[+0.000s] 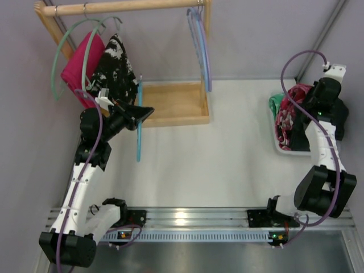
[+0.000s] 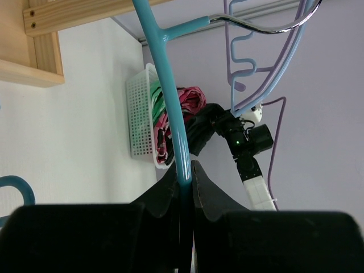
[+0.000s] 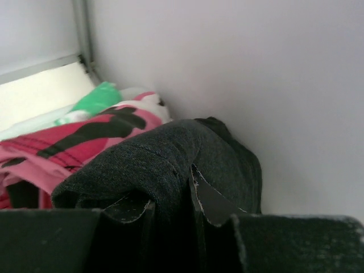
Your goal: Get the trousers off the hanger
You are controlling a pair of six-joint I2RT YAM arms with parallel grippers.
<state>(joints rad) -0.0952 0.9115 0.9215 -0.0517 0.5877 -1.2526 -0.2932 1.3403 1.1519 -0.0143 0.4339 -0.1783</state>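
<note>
The teal hanger is bare. My right gripper needs to go down next toward the white basket below it and let go of the black trousers (image 3: 170, 151) beside the pink clothes.
My left gripper (image 1: 141, 114) (image 2: 185, 173) is shut on a shoulder of the thin teal hanger (image 1: 138, 133) (image 2: 169, 96) and holds it off the rail, in front of the wooden rack. The hanger's metal hook (image 2: 250, 25) points away and nothing hangs on it. My right gripper (image 3: 173, 187) is shut on the black trousers (image 3: 170, 151), bunched between its fingers over the white basket (image 1: 280, 149) at the right wall. The trousers also show in the left wrist view (image 2: 199, 133). In the top view the right wrist (image 1: 324, 108) hides only part of them.
A wooden rack stands at the back left with its rail (image 1: 125, 7) and base tray (image 1: 170, 102). On it hang mint-green hangers (image 1: 60, 51), a magenta garment (image 1: 79, 65), a black-and-white garment (image 1: 116, 62) and lilac hangers (image 1: 202, 45). The basket holds pink and green clothes (image 3: 85, 133).
</note>
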